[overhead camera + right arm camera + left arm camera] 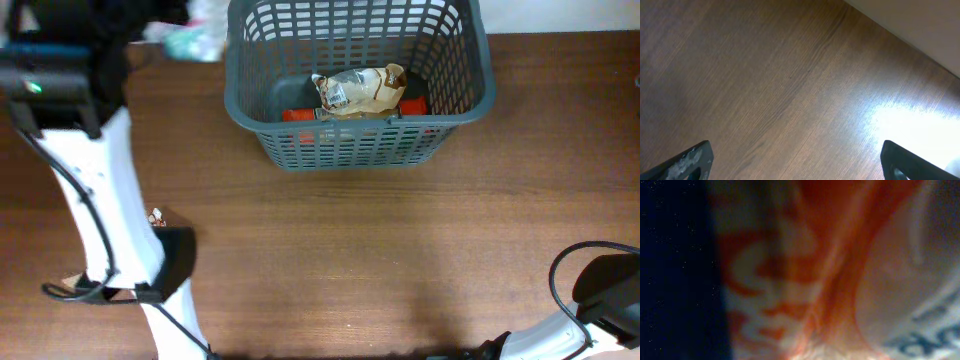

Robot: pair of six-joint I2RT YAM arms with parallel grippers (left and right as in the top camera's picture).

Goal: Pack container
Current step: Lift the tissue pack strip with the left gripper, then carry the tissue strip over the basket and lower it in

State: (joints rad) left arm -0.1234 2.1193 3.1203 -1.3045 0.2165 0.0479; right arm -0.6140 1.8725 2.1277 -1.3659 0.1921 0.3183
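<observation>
My left gripper will shift to the right in the overhead view, then down beside the crumpled bag [360,90] to release the packet, as the basket still has room there.
The container [455,95], a dark grey lattice basket, stands at the back middle of the table. Inside lie a crumpled clear-and-brown bag [360,90] and a red pack [300,115] beneath it. An orange and white packet [805,275] fills the left wrist view, blurred and pressed right up to the camera; my left fingers are hidden there. Overhead, the left arm [100,200] reaches to the back left, where a blurred pale packet [195,40] hangs just left of the basket's rim. My right gripper [800,162] stands open above bare wood, nothing between its fingers.
Another crumpled brown-and-clear bag [155,217] lies on the table, mostly hidden under the left arm. The right arm's dark base and cable [600,285] sit at the front right corner. The table's far edge meets a pale wall [920,25].
</observation>
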